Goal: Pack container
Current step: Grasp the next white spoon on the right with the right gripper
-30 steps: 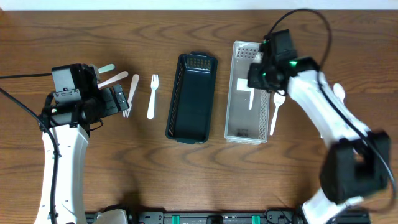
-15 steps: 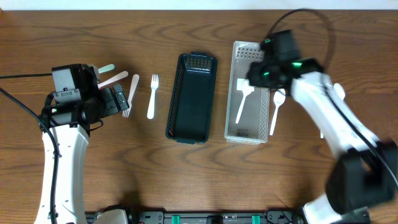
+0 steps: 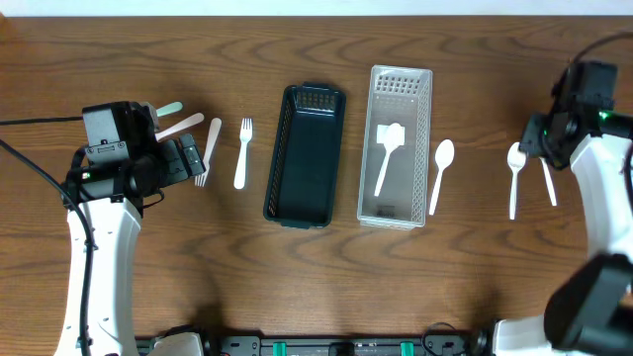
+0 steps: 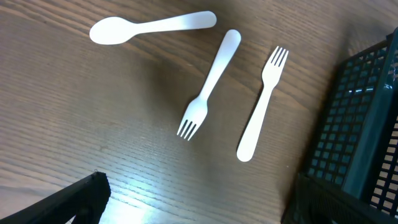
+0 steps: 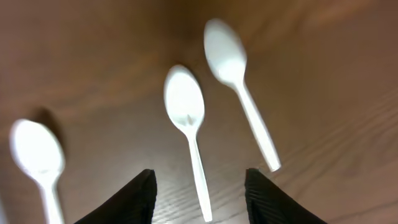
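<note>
I should lower my right gripper onto the middle spoon's neck and close.
A dark basket (image 3: 305,155) and a clear slotted tray (image 3: 417,148) stand side by side mid-table. One white spoon (image 3: 386,156) lies in the clear tray, and another (image 3: 441,173) lies just right of it. My right gripper (image 3: 542,140) is open and empty over two white spoons (image 3: 514,176) (image 3: 546,180) at the far right. In the right wrist view the gripper (image 5: 199,199) hovers above one spoon (image 5: 186,118), with others beside it (image 5: 233,68) (image 5: 37,155). My left gripper (image 3: 186,158) is open and empty beside two white forks (image 3: 242,153) (image 3: 210,148).
In the left wrist view the open fingers (image 4: 199,202) are above bare wood, with a spoon (image 4: 149,26), two forks (image 4: 208,84) (image 4: 261,102) and the dark basket's corner (image 4: 360,130) ahead. Two more spoons (image 3: 183,125) (image 3: 170,109) lie by the left arm.
My right gripper let go of a white spoon into the clear tray, then swung right to hover over the two far-right spoons. The left arm has not moved.
</note>
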Robot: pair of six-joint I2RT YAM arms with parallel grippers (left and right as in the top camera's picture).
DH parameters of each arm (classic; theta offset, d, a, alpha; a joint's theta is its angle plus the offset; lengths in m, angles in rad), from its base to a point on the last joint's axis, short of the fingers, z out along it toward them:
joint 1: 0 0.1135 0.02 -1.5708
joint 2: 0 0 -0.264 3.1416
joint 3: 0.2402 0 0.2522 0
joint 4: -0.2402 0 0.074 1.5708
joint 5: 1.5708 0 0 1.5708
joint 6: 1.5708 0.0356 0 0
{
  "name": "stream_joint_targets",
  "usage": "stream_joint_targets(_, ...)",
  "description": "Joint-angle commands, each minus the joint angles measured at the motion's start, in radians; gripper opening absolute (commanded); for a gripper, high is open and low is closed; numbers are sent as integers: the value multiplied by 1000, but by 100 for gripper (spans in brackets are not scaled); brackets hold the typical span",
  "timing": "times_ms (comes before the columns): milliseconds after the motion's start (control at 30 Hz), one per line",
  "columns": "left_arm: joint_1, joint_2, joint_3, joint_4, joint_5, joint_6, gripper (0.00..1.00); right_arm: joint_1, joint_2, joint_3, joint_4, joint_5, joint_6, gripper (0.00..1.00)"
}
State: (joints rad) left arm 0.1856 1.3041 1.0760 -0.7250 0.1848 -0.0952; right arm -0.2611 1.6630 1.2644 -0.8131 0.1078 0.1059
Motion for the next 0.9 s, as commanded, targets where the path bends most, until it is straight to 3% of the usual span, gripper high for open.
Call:
stream_joint_targets(0,4,3,18,0,6,20,98,-37,89,-50,8,-89,-10,45)
stream_joint_targets(267,4,3,18,0,6,20,98,-43,253,-64,56,-88,-10,40)
stream_joint_targets(500,4,3,18,0,6,20,98,-45,287,-64,101,-86,-10,39)
stream_joint_targets(633,4,3,18,0,6,20,98,-45,295,-75,130,-82,-10,27)
stream_joint_targets(800,4,3,18,0,6,20,98,-44,301,-76,122,-83,-10,4)
stream_joint_targets(867,4,3,18,0,6,20,98,-44,285,-73,116,-84,-10,1)
